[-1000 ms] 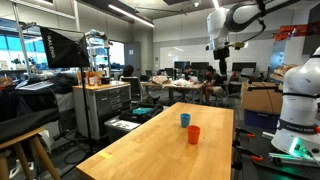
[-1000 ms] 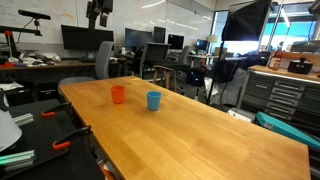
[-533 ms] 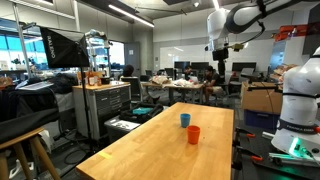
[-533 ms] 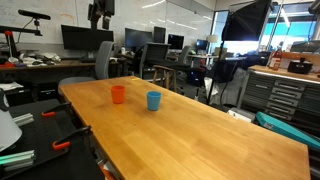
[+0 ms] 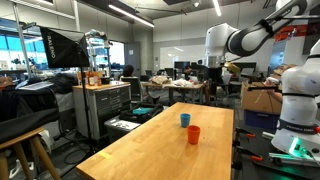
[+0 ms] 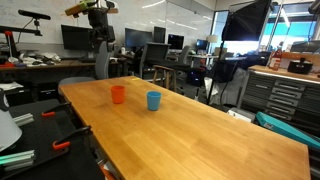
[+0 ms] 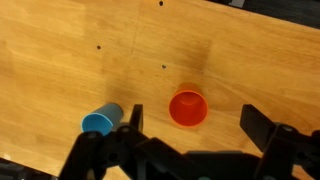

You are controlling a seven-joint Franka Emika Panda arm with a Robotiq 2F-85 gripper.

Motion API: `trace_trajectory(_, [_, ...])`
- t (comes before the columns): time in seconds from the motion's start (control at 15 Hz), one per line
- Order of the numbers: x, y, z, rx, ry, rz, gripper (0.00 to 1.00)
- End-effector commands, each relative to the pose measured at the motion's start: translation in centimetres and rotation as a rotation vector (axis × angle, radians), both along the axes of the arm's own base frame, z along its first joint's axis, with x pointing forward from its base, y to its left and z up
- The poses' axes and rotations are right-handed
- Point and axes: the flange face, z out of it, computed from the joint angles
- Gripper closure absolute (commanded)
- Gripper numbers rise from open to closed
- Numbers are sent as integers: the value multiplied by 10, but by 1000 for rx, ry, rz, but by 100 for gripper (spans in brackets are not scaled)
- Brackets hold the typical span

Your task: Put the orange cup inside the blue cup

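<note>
The orange cup is standing upright far below my gripper, so my gripper should next move down until its fingers are on both sides of the orange cup's rim nearest the blue cup.
The orange cup (image 5: 193,134) stands upright on the wooden table (image 5: 150,152), close to the blue cup (image 5: 185,120), which is also upright. Both show in the other exterior view too: orange cup (image 6: 118,94), blue cup (image 6: 154,100). In the wrist view the orange cup (image 7: 188,108) lies between the fingers from above, and the blue cup (image 7: 100,122) is to its left. My gripper (image 7: 193,115) is open and empty, high above the cups. It hangs in the air in both exterior views (image 5: 217,68) (image 6: 100,42).
A grey tool cabinet (image 5: 101,106) stands beside the table. A white robot base (image 5: 298,110) is at the table's side. An office chair (image 6: 103,60) and desks with monitors (image 6: 78,38) stand behind the table. Red clamps (image 6: 60,145) lie near its edge.
The arm has swung and lowered. The gripper has come down from near the top of the frame toward the cups. The cups have not moved.
</note>
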Motion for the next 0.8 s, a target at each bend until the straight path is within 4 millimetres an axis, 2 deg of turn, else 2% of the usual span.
trace_trajectory(0.0, [16,18,-45,-20,-19,26,0])
trace_trajectory(0.13, [29,21,-67,-26,-15,32,0])
trace_trajectory(0.47, [65,14,-121,-61,31,26,0])
trace_trajectory(0.73, [95,9,-150,-82,58,17,0])
